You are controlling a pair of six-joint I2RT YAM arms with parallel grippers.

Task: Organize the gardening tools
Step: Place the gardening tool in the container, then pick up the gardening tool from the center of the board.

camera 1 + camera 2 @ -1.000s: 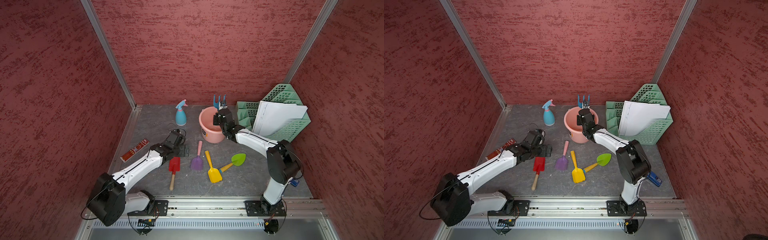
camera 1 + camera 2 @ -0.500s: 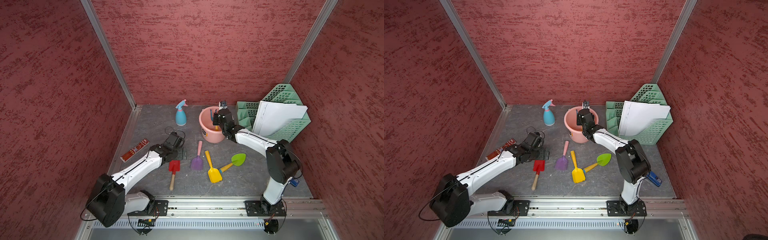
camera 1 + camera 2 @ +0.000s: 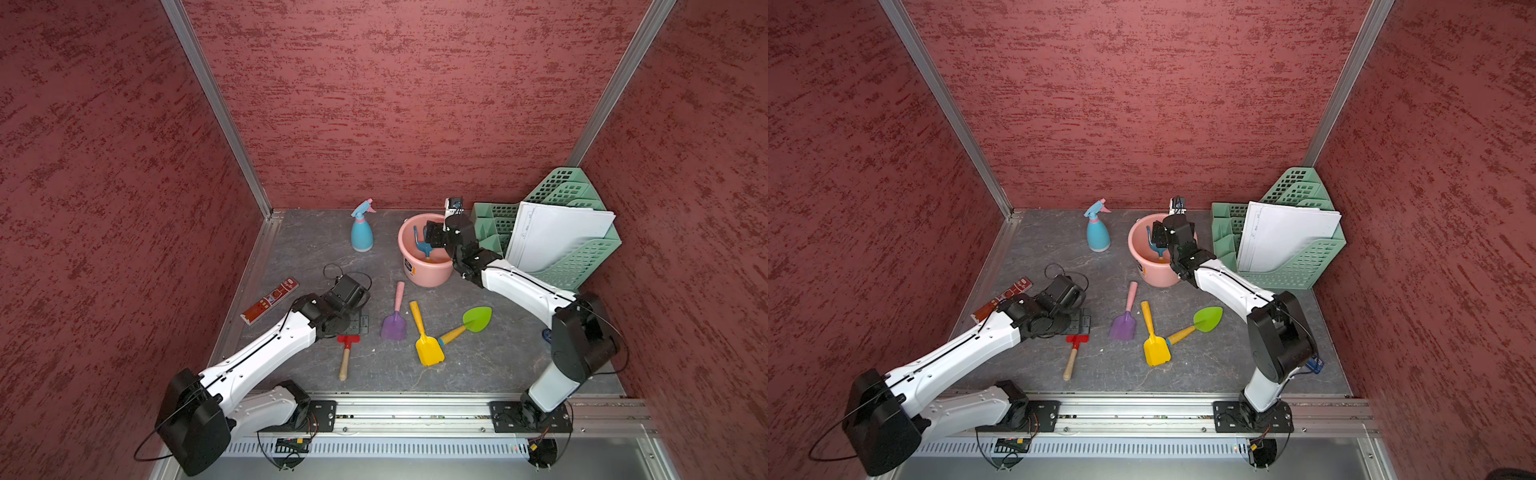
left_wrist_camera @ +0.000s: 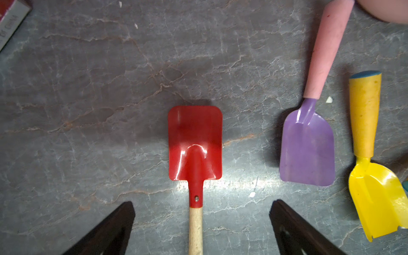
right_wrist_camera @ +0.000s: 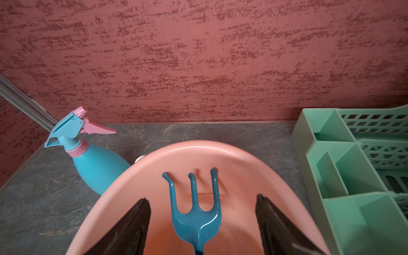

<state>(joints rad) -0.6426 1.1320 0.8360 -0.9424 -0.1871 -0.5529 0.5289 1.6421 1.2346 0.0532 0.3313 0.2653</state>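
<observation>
I will move my left gripper down and slightly back onto the wooden handle just behind the red neck (image 3: 346,355) (image 4: 195,218), since it lines up between the open fingers.
The blue claw (image 5: 196,218) stands inside the pink bucket (image 3: 428,274), prongs up against its wall. My right gripper (image 5: 201,197) hangs open above it, fingers well apart on either side and not touching it. My left gripper (image 4: 202,201) is open, low over the red spade (image 4: 195,141), with the wooden handle lying between its fingers untouched. To the right of the spade lie the purple scoop (image 3: 394,326), yellow shovel (image 3: 430,351) and green trowel (image 3: 478,319). The blue spray bottle (image 3: 362,232) stands upright left of the bucket.
A flat red printed strip (image 3: 270,301) lies by the left wall. The mint-green rack (image 3: 582,266) holding white sheets (image 3: 557,237) fills the back right corner, close to the bucket and right arm. Red walls close in on three sides.
My right gripper has opened and let go of the blue claw, which dropped from above the rim into the bucket. My left gripper moved slightly nearer the front, over the spade.
</observation>
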